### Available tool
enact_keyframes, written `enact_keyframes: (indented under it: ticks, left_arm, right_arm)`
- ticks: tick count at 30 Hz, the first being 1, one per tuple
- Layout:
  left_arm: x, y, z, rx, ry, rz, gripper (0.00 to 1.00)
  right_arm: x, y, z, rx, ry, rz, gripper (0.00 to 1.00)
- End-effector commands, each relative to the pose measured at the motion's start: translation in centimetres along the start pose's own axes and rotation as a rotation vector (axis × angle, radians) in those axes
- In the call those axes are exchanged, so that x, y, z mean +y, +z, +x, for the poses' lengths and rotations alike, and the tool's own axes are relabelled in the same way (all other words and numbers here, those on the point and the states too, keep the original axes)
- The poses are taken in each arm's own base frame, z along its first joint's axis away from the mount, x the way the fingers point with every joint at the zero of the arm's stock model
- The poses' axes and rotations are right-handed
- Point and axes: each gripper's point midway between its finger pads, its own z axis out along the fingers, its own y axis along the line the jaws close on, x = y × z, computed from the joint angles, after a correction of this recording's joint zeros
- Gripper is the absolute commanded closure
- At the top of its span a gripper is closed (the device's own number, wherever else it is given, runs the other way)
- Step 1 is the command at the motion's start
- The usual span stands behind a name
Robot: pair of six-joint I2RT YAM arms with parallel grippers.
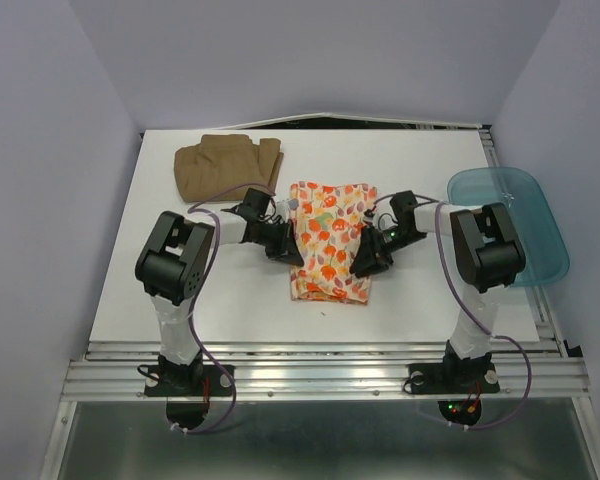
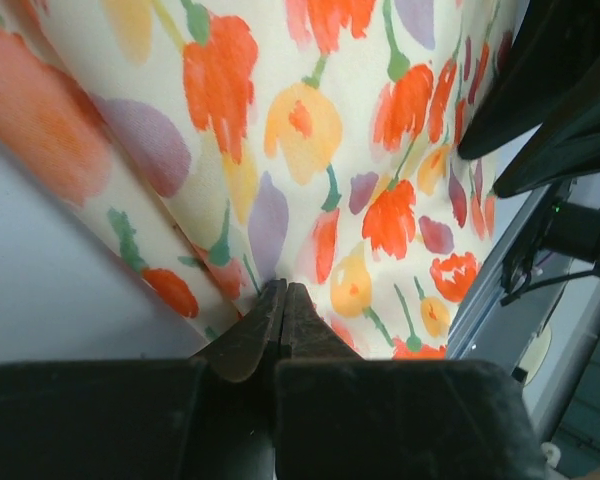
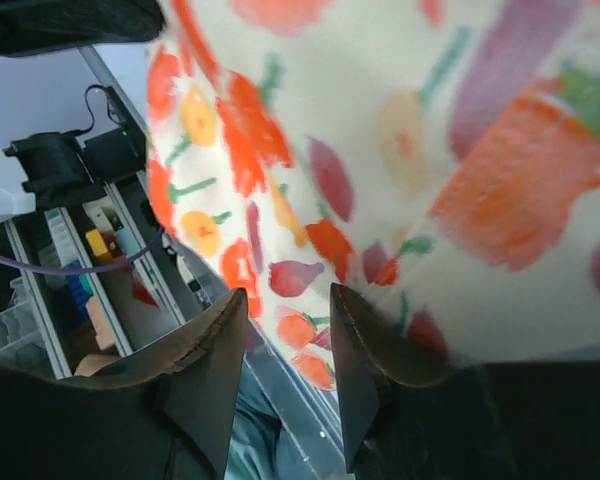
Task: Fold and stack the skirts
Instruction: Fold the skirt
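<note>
Next, my left gripper draws back along the printed skirt's edge toward its near corner (image 1: pixel 297 292) (image 2: pixel 427 340) and releases the skirt there, since the skirt's near end lies rumpled.
The printed skirt (image 1: pixel 328 240), cream with orange, red and purple flowers, lies folded in the middle of the table. My left gripper (image 1: pixel 288 250) is at its left edge. In the left wrist view its jaws (image 2: pixel 284 290) are pressed together, and creases in the cloth (image 2: pixel 310 130) run into the tips. My right gripper (image 1: pixel 365 262) is at the skirt's right edge. In the right wrist view that gripper (image 3: pixel 288 295) stands open, with the cloth (image 3: pixel 380 130) just past its tips and nothing pinched. The tan-brown skirt (image 1: pixel 227 165) lies folded at the back left.
A translucent teal tub (image 1: pixel 510 225) hangs over the table's right edge beside the right arm. White table (image 1: pixel 210 300) shows in front of the printed skirt and to its left. The metal rail (image 1: pixel 320 375) runs along the near edge.
</note>
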Motion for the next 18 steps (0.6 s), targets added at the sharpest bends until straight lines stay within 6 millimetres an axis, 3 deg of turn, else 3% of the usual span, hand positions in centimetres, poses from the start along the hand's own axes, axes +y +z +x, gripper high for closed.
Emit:
enact_keyframes:
  ticks: [1, 3, 5, 8, 10, 13, 18]
  left_arm:
    - [-4.3, -3.0, -1.3, -0.049, 0.216, 0.146, 1.00]
    - [-7.2, -4.7, -1.3, -0.105, 0.290, 0.212, 1.00]
    - [-9.4, -5.0, -0.4, -0.106, 0.320, 0.270, 0.98]
    - [-12.0, -4.9, 1.6, -0.061, 0.327, 0.333, 0.98]
    - [-12.4, -4.3, 2.8, -0.029, 0.316, 0.350, 0.98]
    - [-11.7, -2.6, 5.0, 0.034, 0.264, 0.353, 0.98]
    - [-6.9, -0.3, 7.9, 0.125, 0.033, 0.280, 1.00]
  right_arm:
    - [5.3, -3.1, -3.7, -0.139, -0.195, 0.000, 0.55]
    - [7.2, -4.2, -4.6, -0.176, -0.226, -0.007, 0.53]
    - [8.4, -4.8, -5.2, -0.191, -0.256, -0.019, 0.53]
    - [9.0, -4.8, -3.8, -0.159, -0.215, -0.056, 0.54]
    - [8.8, -4.6, -2.6, -0.135, -0.186, -0.083, 0.54]
    - [7.0, -3.1, -0.7, -0.084, -0.114, -0.082, 0.56]
    - [3.6, -0.7, 0.2, -0.018, -0.032, -0.076, 0.57]
